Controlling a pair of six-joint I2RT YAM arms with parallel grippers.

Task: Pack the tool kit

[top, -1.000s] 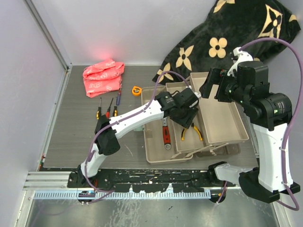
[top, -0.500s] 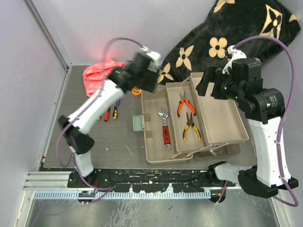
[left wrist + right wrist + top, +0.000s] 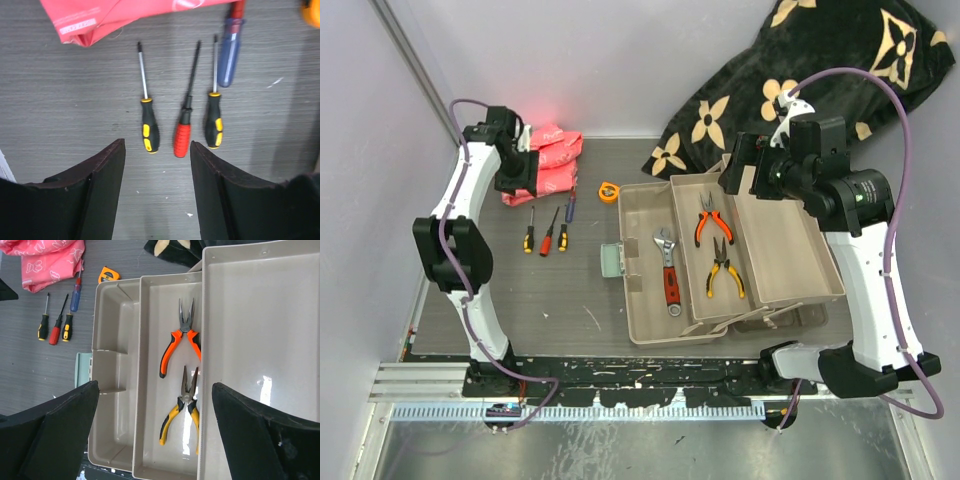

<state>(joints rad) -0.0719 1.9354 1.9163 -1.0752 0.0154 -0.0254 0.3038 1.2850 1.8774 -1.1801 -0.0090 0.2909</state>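
Observation:
I need to lower my left gripper over that handle point(image 3: 529, 240) point(image 3: 149, 126) next.
The beige toolbox point(image 3: 785, 250) lies open with its trays spread. A red wrench point(image 3: 668, 272) lies in the left tray. Orange pliers point(image 3: 705, 218) and yellow pliers point(image 3: 723, 270) lie in the middle tray, and both pliers show in the right wrist view point(image 3: 179, 342) point(image 3: 181, 412). Three screwdrivers point(image 3: 548, 236) lie side by side left of the box, with a blue one point(image 3: 570, 206) behind them. An orange tape measure point(image 3: 608, 190) sits by the box. My left gripper point(image 3: 517, 175) point(image 3: 156, 150) is open and empty above the screwdrivers point(image 3: 182, 137). My right gripper point(image 3: 740, 172) point(image 3: 155, 385) is open and empty, high over the trays.
A pink cloth point(image 3: 538, 160) lies at the back left, just beyond the screwdrivers. The black flower-patterned blanket point(image 3: 790, 90) is heaped at the back right behind the box. Grey walls close in the left and far sides.
My left arm swung from over the toolbox trays to the far left above the screwdrivers, uncovering the wrench and pliers. My right arm drifted slightly left.

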